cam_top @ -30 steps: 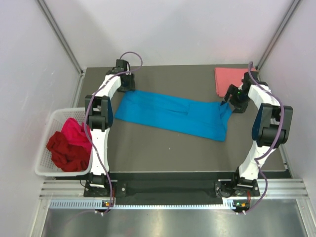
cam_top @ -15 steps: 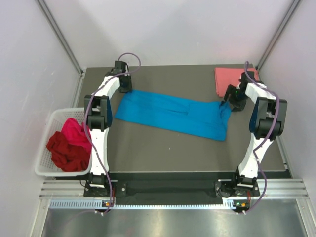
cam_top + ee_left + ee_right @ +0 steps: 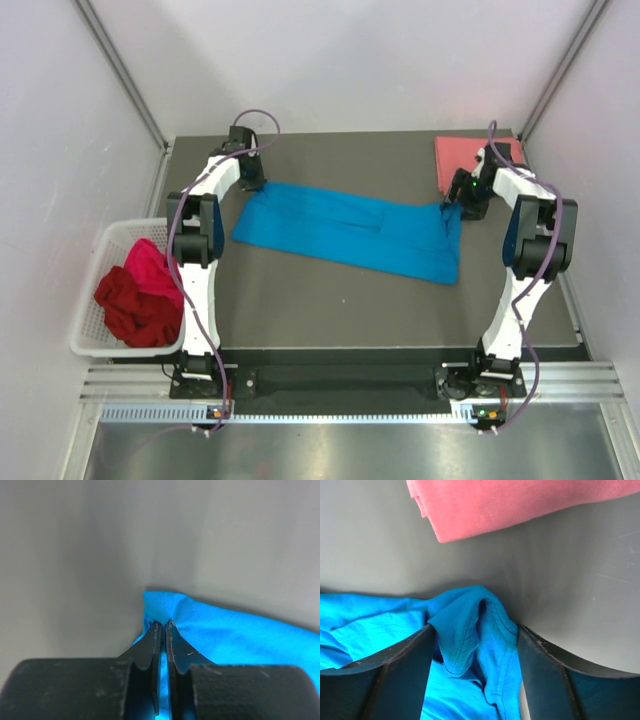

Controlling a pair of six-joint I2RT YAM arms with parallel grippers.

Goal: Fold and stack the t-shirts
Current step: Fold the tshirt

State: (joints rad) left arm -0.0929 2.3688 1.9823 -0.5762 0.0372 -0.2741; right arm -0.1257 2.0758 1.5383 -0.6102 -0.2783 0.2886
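The left gripper drags the crosswise t-shirt's pinched corner back to bare table by the table's near edge (image 3: 267,292) next and releases, because the t-shirt lies crosswise.
A bright blue t-shirt (image 3: 350,232) lies spread across the middle of the dark table. My left gripper (image 3: 252,182) is at the shirt's far left corner. In the left wrist view this gripper (image 3: 164,626) is shut, with a thin fold of the blue t-shirt (image 3: 235,635) pinched between its tips. My right gripper (image 3: 452,206) is at the shirt's far right corner. In the right wrist view its jaws (image 3: 475,635) stand open on either side of a bunched hem of the blue cloth (image 3: 470,625). A folded salmon pink t-shirt (image 3: 460,158) (image 3: 520,505) lies at the far right corner.
A white lattice basket (image 3: 100,248) hangs off the table's left edge, holding a dark red shirt (image 3: 135,308) and a magenta shirt (image 3: 150,265). White walls and metal posts close in the table's far side. The arm bases stand at the near edge.
My left gripper has shut on the blue shirt's far left corner. My right gripper's jaws have narrowed a little around the bunched right corner, and that arm has shifted slightly left.
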